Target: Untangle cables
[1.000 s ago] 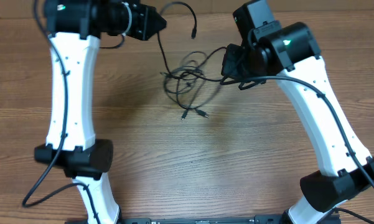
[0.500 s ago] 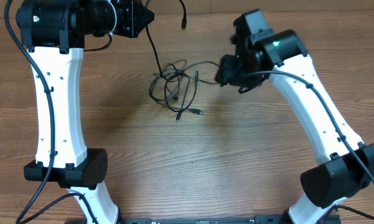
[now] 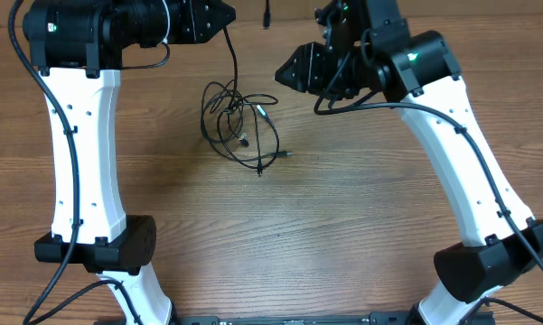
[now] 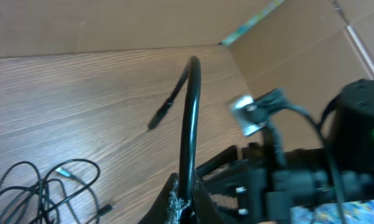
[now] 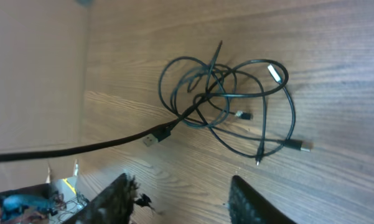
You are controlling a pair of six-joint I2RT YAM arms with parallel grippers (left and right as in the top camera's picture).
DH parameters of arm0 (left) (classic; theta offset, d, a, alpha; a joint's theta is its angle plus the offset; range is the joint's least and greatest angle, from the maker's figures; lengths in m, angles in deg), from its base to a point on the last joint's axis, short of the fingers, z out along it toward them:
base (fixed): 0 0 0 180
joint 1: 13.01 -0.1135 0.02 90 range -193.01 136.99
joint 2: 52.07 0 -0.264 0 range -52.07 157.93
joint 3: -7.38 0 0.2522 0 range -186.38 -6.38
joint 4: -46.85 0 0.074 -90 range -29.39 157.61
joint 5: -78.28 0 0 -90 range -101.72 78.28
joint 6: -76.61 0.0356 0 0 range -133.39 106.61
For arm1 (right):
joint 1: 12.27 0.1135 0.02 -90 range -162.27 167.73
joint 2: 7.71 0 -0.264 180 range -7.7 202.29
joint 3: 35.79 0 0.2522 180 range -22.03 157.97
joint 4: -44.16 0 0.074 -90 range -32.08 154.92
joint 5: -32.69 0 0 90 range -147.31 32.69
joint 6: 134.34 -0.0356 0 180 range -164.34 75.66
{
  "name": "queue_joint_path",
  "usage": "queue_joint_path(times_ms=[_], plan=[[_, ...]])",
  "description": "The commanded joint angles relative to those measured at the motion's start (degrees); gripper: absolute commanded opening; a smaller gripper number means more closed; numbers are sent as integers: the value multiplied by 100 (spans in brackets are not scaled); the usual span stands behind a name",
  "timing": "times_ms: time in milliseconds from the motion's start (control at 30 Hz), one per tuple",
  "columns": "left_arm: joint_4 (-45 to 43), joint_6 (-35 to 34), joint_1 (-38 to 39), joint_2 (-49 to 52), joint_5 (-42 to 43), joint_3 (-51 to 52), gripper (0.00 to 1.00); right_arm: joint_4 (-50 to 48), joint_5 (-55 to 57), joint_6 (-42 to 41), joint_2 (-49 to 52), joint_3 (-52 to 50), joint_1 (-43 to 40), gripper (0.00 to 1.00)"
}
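Note:
The piece of cable above the loose knot (image 3: 233, 116) (image 4: 45, 191), whose loops still cross, shifts slightly back and left in the overhead view next, then leaves my left gripper.
The cables (image 3: 239, 126) lie as a loose knot of thin black loops on the wooden table, also seen in the right wrist view (image 5: 230, 102) and at the lower left of the left wrist view (image 4: 43, 186). My left gripper (image 3: 226, 18) is up at the back, shut on one cable strand (image 4: 188, 143). That strand hangs down to the knot, and its free plug end (image 4: 158, 118) arches over past the jaws. My right gripper (image 3: 285, 74) hovers to the right of and above the knot. It is open, with nothing between its fingers (image 5: 121, 199).
A cardboard wall (image 4: 286, 37) borders the table at the back. The two white arms (image 3: 81, 135) stand at either side, the right one (image 3: 470, 162) reaching in over the table's back half. Bare wood (image 3: 280, 244) lies in front of the knot.
My right gripper has opened, let go of the cable and swung up and to the left. The knot has slid left, pulled by the strand in my left gripper.

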Motion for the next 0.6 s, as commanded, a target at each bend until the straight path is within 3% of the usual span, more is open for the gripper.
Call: queue_joint_path(times_ms=[0, 467, 567], plan=[[-92, -361, 33, -291, 391, -149, 4, 66, 367, -212, 205, -28, 39, 42], [-35, -415, -33, -986, 321, -149, 4, 245, 9, 11, 1161, -28, 197, 40], [173, -417, -37, -975, 321, -146, 4, 280, -7, 520, 1296, -28, 302, 51]])
